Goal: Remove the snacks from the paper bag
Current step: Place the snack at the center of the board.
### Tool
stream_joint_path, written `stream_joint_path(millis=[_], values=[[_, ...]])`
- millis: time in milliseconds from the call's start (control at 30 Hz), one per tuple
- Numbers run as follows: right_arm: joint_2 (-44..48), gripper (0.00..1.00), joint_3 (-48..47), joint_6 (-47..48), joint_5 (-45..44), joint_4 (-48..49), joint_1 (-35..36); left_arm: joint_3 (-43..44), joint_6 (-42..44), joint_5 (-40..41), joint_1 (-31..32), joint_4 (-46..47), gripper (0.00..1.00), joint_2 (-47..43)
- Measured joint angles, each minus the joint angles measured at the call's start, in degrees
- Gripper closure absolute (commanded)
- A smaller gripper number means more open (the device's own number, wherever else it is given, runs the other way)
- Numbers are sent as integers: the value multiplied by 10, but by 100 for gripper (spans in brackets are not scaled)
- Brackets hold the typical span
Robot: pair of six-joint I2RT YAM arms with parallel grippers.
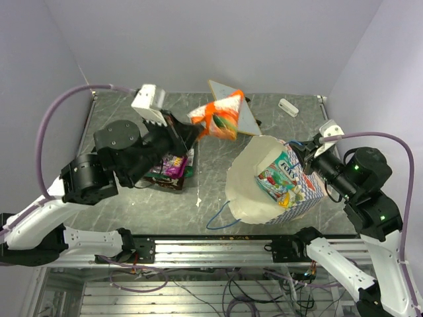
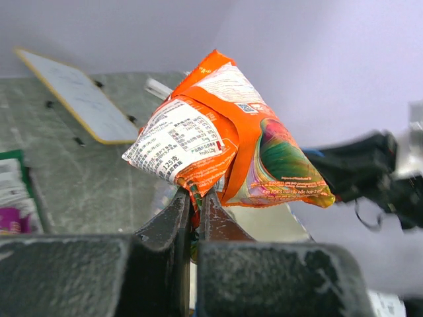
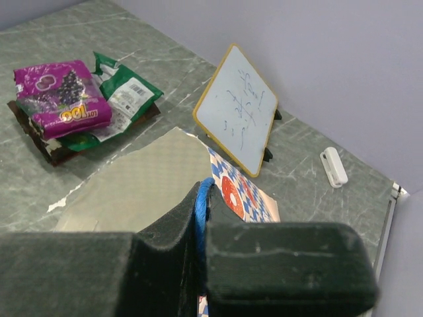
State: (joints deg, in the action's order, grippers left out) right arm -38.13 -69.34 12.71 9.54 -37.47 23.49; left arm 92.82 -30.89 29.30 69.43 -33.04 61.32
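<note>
My left gripper should tilt down next and lower the orange packet (image 1: 218,117) onto the magenta and green pile to release it, because that pile is below.
My left gripper (image 1: 195,129) is shut on the corner of an orange snack packet (image 1: 218,117), held in the air left of the bag; it also shows in the left wrist view (image 2: 228,148) between my fingers (image 2: 180,211). The blue-and-white checkered paper bag (image 1: 248,181) lies open on the table with a colourful snack packet (image 1: 283,181) inside. My right gripper (image 1: 305,153) is shut on the bag's blue cord handle (image 3: 201,205). A pile with a magenta packet (image 3: 63,99) and a green packet (image 3: 125,96) lies on the table at the left (image 1: 173,168).
A white board with a yellow rim (image 1: 246,112) stands at the back, also in the right wrist view (image 3: 238,109). A small white block (image 1: 288,107) lies at the back right. The bag's second cord handle (image 1: 218,221) trails near the front edge.
</note>
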Motion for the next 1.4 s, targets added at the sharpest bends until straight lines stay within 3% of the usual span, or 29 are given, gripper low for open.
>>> stream_joint_path(millis=[300,800,1100,1400], values=[[4,100,3,-60,-39,14,0,141,-92,55,-126,-165,93,106],[-33,100,9,-83,-58,24,0,145,-105,-66,-363,-271,93,233],[-38,100,26,-59,4,32,0,101,-108,-82,-411,-264,93,286],[-22,100,53,-47,11,51,0,64,-38,-70,-443,-211,93,322]])
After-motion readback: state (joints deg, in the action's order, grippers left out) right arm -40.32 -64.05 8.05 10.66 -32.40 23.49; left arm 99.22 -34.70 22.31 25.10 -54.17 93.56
